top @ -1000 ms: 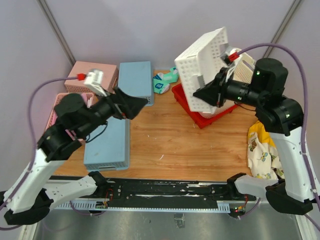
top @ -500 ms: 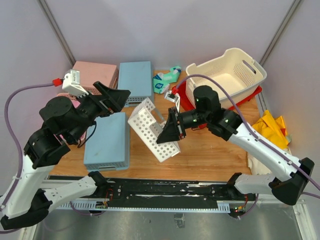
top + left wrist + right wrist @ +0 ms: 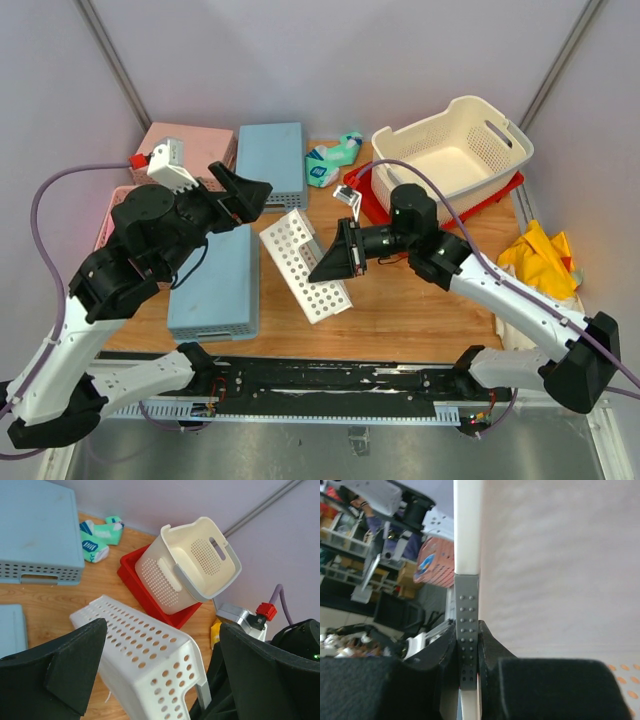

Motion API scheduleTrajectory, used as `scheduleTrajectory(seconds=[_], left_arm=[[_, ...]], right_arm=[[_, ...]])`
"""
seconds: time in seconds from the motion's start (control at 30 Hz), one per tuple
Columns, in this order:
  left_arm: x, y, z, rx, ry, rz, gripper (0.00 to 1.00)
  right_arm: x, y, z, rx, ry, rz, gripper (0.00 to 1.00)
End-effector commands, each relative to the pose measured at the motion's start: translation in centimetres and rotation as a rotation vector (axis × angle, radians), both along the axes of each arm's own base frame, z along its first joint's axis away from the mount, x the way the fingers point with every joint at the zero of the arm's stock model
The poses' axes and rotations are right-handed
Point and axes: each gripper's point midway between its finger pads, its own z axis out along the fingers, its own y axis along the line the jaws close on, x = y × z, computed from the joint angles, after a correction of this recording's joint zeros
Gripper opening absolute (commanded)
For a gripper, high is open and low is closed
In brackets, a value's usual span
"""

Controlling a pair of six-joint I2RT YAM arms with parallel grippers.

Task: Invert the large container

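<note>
The right gripper lowers beside the nearer blue bin next, sets the white basket [image 3: 300, 262] down on the clear tabletop below and releases the basket's rim.
The large container [image 3: 455, 150], a cream perforated basket with cut-out handles, stands open side up on the red tray [image 3: 380, 205] at the back right. It also shows in the left wrist view [image 3: 195, 565]. My right gripper [image 3: 335, 263] is shut on the rim of the smaller white perforated basket [image 3: 300, 262] and holds it tilted over the middle of the table, away from the large container. In the right wrist view the jaws [image 3: 467, 640] pinch that rim's grey strip. My left gripper [image 3: 252, 193] is open and empty, just left of the white basket [image 3: 145, 665].
Two blue bins lie upside down at the left [image 3: 215, 285] and at the back [image 3: 272, 160]. Pink baskets [image 3: 190, 150] sit at the far left. A green and white packet [image 3: 330, 160] lies beside the red tray. A yellow cloth [image 3: 545, 260] lies at the right edge.
My right gripper has carried the small white basket from above the red tray down to the table's middle, uncovering the large container. My left gripper has shifted a little to the left.
</note>
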Motion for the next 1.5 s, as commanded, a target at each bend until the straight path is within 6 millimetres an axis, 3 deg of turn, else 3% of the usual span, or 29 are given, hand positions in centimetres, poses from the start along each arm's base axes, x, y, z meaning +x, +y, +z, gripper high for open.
scheduleTrajectory(seconds=[0.0, 0.1, 0.23, 0.4, 0.53, 0.7, 0.97, 1.03, 1.2, 1.47], left_arm=[[-0.2, 0.6, 0.4, -0.012, -0.017, 0.02, 0.99], [-0.5, 0.9, 0.7, -0.018, -0.025, 0.017, 0.99], [-0.8, 1.4, 0.7, -0.027, -0.03, 0.028, 0.99], [-0.9, 1.5, 0.2, -0.024, -0.022, 0.032, 0.99], [-0.6, 1.0, -0.7, -0.008, -0.003, 0.02, 0.99], [-0.1, 0.3, -1.9, 0.024, 0.022, 0.014, 0.99], [0.8, -0.8, -4.6, 0.058, 0.07, 0.003, 0.99], [0.8, -1.1, -5.2, 0.059, 0.08, -0.005, 0.99], [1.1, -1.8, -6.6, 0.072, 0.103, -0.018, 0.99], [1.5, -2.1, -8.8, 0.108, 0.148, -0.013, 0.99]], right_arm=[[3.7, 0.1, 2.9, 0.229, -0.281, -0.219, 0.0], [5.6, 0.0, 3.3, 0.339, -0.356, -0.352, 0.01], [6.3, 0.3, 3.3, 0.5, -0.456, -0.39, 0.01], [7.3, 0.4, 0.4, 0.64, -0.444, -0.506, 0.01], [7.7, 1.4, -3.8, 0.55, -0.407, -0.547, 0.01], [7.9, 0.3, -7.3, 0.453, -0.425, -0.679, 0.06], [5.8, -1.0, -14.3, 0.232, -0.311, -0.637, 0.35], [5.4, -1.7, -15.5, 0.203, -0.294, -0.641, 0.49], [4.6, -2.6, -17.0, 0.151, -0.273, -0.637, 0.61], [3.3, -4.7, -17.4, 0.05, -0.313, -0.614, 0.65]])
